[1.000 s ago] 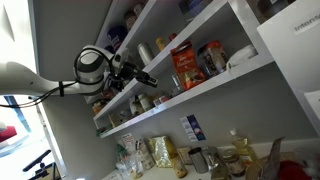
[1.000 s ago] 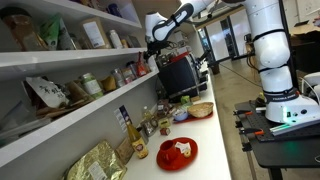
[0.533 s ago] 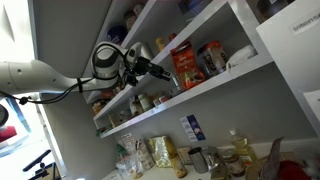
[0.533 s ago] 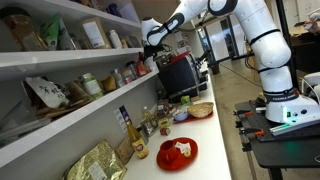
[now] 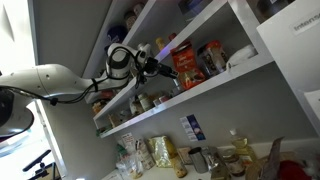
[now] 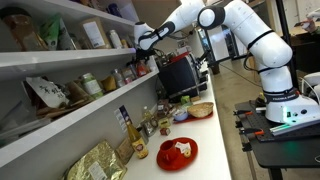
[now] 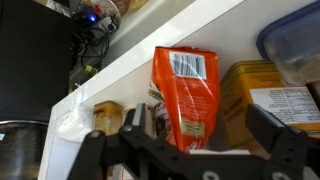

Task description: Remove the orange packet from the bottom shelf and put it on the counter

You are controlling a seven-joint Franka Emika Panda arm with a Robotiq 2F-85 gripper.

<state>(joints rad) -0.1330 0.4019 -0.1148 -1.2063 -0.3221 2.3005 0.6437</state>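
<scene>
The gripper's fingers are already on both sides of the orange packet's near end [image 5: 182,63] [image 7: 189,129], so the robot will next keep its gripper at the front of the shelf and close them on it.
The orange packet [image 5: 184,64] stands upright on the bottom shelf [image 5: 230,78], between jars and a yellow-tan box. My gripper [image 5: 161,68] is at the shelf front, just beside the packet. In the wrist view the packet [image 7: 187,92] fills the middle, with its barcode showing. My gripper [image 7: 198,138] is open, one finger on each side of the packet's near end, not closed on it. In an exterior view my gripper [image 6: 141,41] reaches in at the shelves. The counter [image 6: 205,128] lies below.
A yellow-tan box [image 7: 252,92] stands right beside the packet, with jars [image 5: 142,101] further along the shelf. A white shelf board [image 7: 150,48] runs close by the gripper. The counter holds a red plate [image 6: 177,152], bottles [image 6: 127,128] and bags [image 5: 161,153].
The arm has swung along the shelves toward the orange packet, bringing the open gripper from well clear of it to right at it.
</scene>
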